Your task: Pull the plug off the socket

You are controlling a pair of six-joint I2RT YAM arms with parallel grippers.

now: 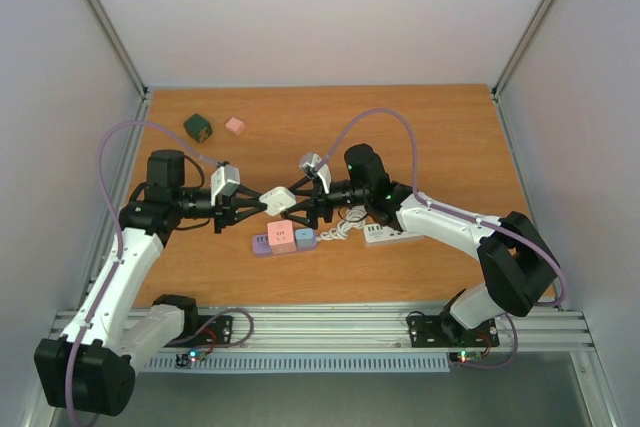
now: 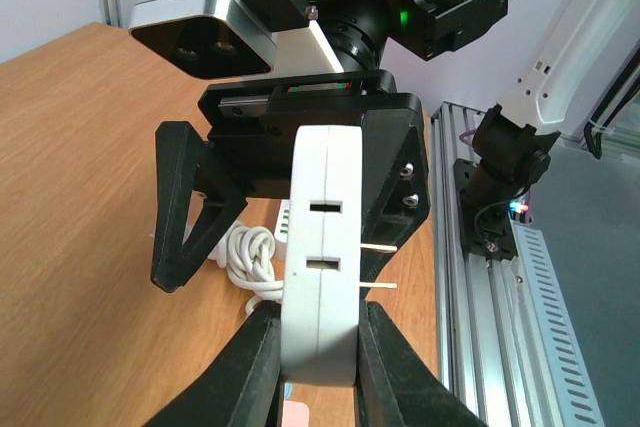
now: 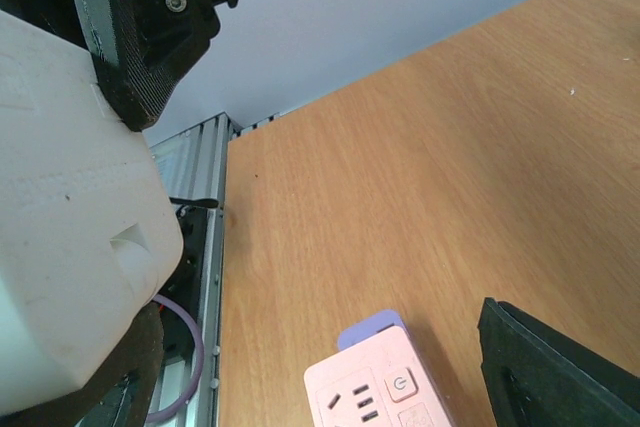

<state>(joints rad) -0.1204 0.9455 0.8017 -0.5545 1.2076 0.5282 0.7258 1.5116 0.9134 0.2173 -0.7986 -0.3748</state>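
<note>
I need to swing my left gripper outward and down to release the plug block [image 1: 277, 200] with bare prongs, since the tabletop by the cubes is outward and below.
My left gripper [image 1: 262, 203] is shut on a white plug block [image 1: 277, 200] and holds it above the table. In the left wrist view the block [image 2: 322, 247] shows two slots on its face and two bare metal prongs [image 2: 378, 286] sticking out to the right, in nothing. My right gripper [image 1: 298, 205] faces it, jaws wide open on either side of the block, fingers [image 2: 185, 207] apart from it on the left. In the right wrist view the block [image 3: 70, 247] fills the left edge. A pastel purple, pink and blue socket strip [image 1: 283, 239] lies on the table below.
A white power strip [image 1: 392, 234] with a coiled white cord [image 1: 340, 230] lies to the right of the pastel strip. A dark green cube [image 1: 198, 127] and a pink cube [image 1: 236, 126] sit at the back left. An aluminium rail [image 1: 330, 327] runs along the near edge.
</note>
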